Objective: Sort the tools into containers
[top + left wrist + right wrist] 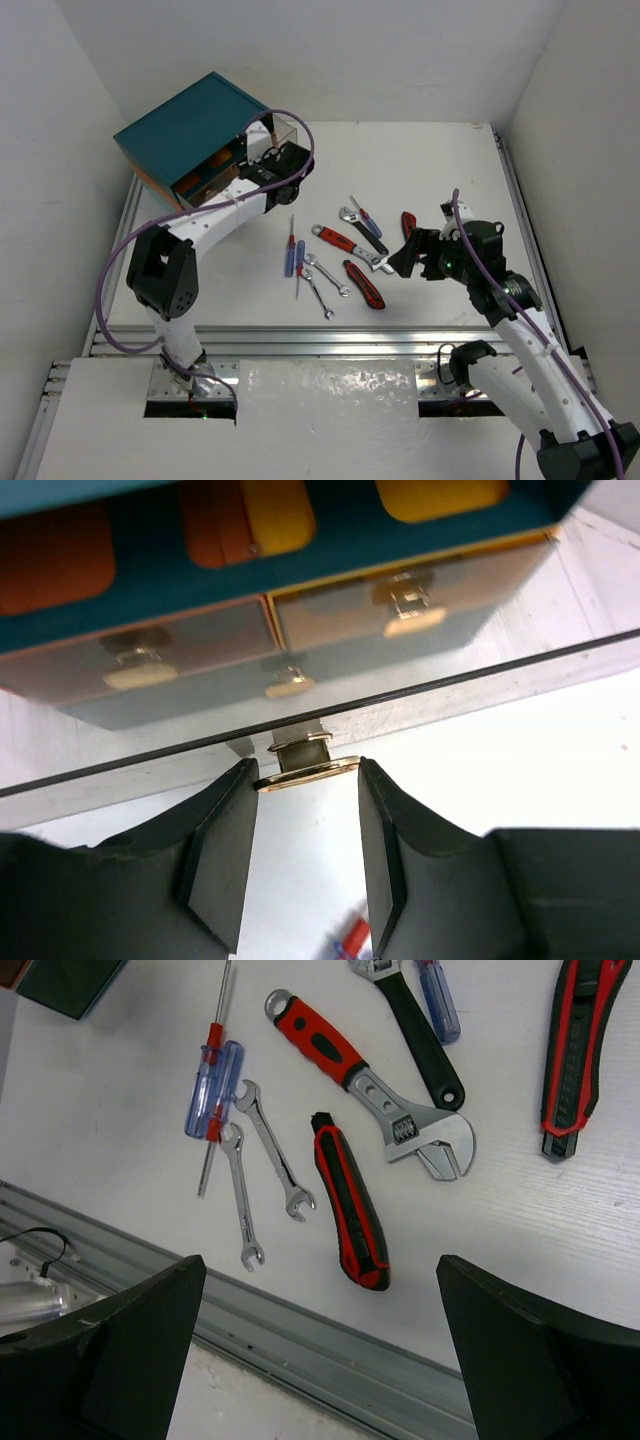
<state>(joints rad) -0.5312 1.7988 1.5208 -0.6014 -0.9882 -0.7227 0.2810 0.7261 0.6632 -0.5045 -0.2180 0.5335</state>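
The lone screwdriver lies beside the black-handled wrench, so my open right gripper should next move outward to it, go down onto its blue handle (371,227) (438,1001) and close.
The teal-topped cabinet (190,125) stands at the back left. My left gripper (272,162) is at its front, and in the left wrist view it (305,780) is shut on the tan knob (305,770) of one drawer, with other amber drawers (400,605) behind. The tools lie mid-table: blue/red screwdrivers (212,1085), silver wrenches (272,1150), a red-handled adjustable wrench (370,1085), a black-handled one (420,1040) and two red-and-black cutters (350,1200) (575,1050). My right gripper (408,258) hangs wide open and empty above the tools' near right side.
A metal rail (330,1345) runs along the table's near edge just below the tools. White walls close in the left, back and right. The left arm's purple cable (115,270) loops beside the cabinet.
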